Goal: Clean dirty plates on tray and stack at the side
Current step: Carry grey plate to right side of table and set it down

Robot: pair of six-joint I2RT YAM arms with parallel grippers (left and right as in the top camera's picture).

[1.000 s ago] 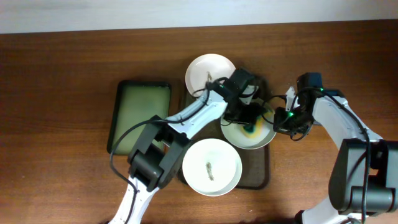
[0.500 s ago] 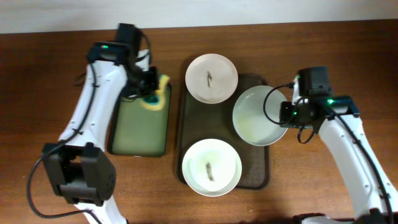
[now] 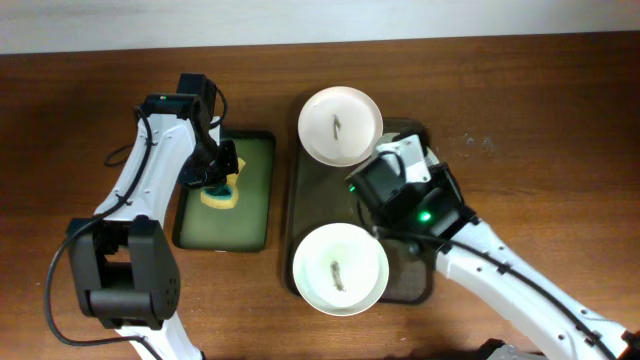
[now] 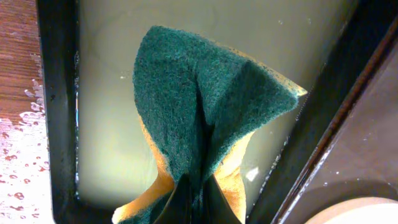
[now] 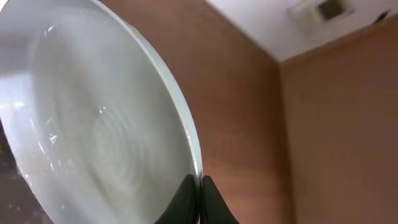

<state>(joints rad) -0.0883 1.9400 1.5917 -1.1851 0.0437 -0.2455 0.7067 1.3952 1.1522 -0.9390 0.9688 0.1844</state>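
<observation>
The wood is bare below my right gripper, to its right in the overhead view. I will move the clean plate that way, lower it and let go of its rim.
Two white plates with dark smears lie on the dark brown tray [image 3: 318,195]: one at its far end [image 3: 340,125], one at its near end [image 3: 340,268]. My right gripper [image 5: 199,198] is shut on the rim of a third plate [image 5: 93,124], which looks clean and wet and is tilted up on edge. In the overhead view the right gripper [image 3: 398,165] hangs over the tray's right half, and the arm hides most of that plate. My left gripper [image 4: 194,200] is shut on a green-and-yellow sponge [image 4: 205,106], held over the greenish tray [image 3: 250,215].
The greenish black-rimmed tray [image 4: 59,93] stands left of the brown tray, its wet floor under the sponge [image 3: 218,192]. Water drops lie on the wood at its left [image 4: 18,155]. My right arm [image 3: 500,270] crosses the table's near right.
My right arm has swung left over the brown tray and tipped the plate up off it. My left gripper has moved the sponge up and across from over that plate to over the greenish tray.
</observation>
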